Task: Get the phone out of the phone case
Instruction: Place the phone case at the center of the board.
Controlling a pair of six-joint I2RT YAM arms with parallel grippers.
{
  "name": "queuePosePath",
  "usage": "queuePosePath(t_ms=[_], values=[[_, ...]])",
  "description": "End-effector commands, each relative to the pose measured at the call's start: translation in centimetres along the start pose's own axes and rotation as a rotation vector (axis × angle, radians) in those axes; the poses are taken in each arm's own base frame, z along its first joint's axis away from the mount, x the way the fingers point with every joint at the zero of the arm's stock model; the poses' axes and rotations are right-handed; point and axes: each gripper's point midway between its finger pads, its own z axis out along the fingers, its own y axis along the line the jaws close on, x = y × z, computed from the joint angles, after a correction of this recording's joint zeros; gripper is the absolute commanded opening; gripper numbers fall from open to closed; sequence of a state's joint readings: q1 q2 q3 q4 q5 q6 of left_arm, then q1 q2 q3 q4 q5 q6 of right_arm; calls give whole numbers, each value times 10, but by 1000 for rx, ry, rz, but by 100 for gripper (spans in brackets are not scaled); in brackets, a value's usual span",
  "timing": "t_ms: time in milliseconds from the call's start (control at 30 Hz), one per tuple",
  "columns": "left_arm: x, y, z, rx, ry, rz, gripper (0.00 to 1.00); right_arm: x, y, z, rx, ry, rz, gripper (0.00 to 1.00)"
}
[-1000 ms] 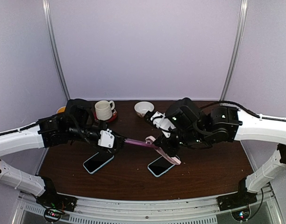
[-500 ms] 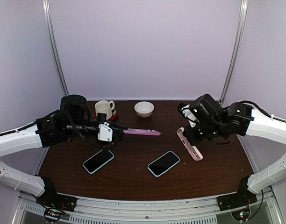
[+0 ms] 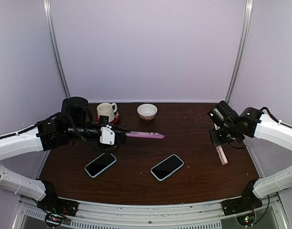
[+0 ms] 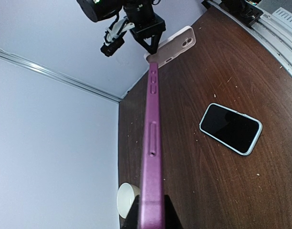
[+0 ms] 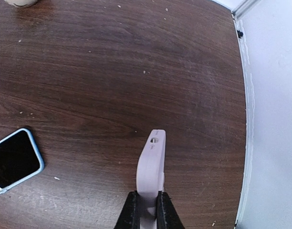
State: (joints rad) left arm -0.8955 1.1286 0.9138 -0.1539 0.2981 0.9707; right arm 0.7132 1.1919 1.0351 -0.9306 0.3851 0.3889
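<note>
I will next lower the pale pink phone case toward the wood below and release it from my right gripper.
My left gripper (image 3: 121, 136) is shut on one end of a purple phone (image 3: 146, 135) and holds it level above the table, pointing right. In the left wrist view the phone (image 4: 152, 143) runs edge-on away from the gripper (image 4: 151, 214). My right gripper (image 3: 218, 143) is shut on a pale pink phone case (image 3: 223, 155) at the table's right side, far from the phone. In the right wrist view the case (image 5: 151, 162) sticks out edge-on between the fingers (image 5: 147, 210), just above the wood. The case's camera cutout shows in the left wrist view (image 4: 177, 45).
Two dark-screened phones with light blue rims lie on the brown table, one left of centre (image 3: 100, 164) and one at centre (image 3: 167, 167). A white mug (image 3: 106, 112) and a small white bowl (image 3: 147, 111) stand at the back. The table's right edge (image 5: 242, 143) is close to the case.
The right gripper pulled the pink case away from the purple phone and carried it to the right side of the table. The left gripper lifted the phone slightly, then stayed still.
</note>
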Motion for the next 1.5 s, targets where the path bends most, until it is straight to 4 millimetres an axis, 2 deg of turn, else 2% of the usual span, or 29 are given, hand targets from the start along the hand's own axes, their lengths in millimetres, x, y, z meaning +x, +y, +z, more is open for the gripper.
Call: queuePosePath(t_ms=[0,200,400,567,733,867,1067,1200,1367,1467], values=[[-23,39,-12,-130,-72,33,0,11,-27,11,128,21,46,0],[-23,38,-12,-127,-70,34,0,28,-35,36,202,99,71,0],[-22,38,-13,-129,-65,36,0,37,-26,53,205,159,58,5],[-22,37,-12,-124,-66,34,0,40,-14,57,144,179,64,16],[-22,36,-10,-119,-71,27,0,39,2,53,37,182,79,31],[-23,35,-6,-110,-85,-3,0,30,14,40,-67,153,99,39],[-28,36,-2,-89,-125,-136,0,8,35,10,-266,61,98,51],[-32,41,-3,-83,-143,-314,0,-8,46,-14,-384,-11,73,56],[-37,49,-6,-78,-165,-568,0,-35,49,-50,-483,-176,57,78],[-35,52,-5,-75,-161,-730,0,-52,50,-77,-558,-288,50,84]])
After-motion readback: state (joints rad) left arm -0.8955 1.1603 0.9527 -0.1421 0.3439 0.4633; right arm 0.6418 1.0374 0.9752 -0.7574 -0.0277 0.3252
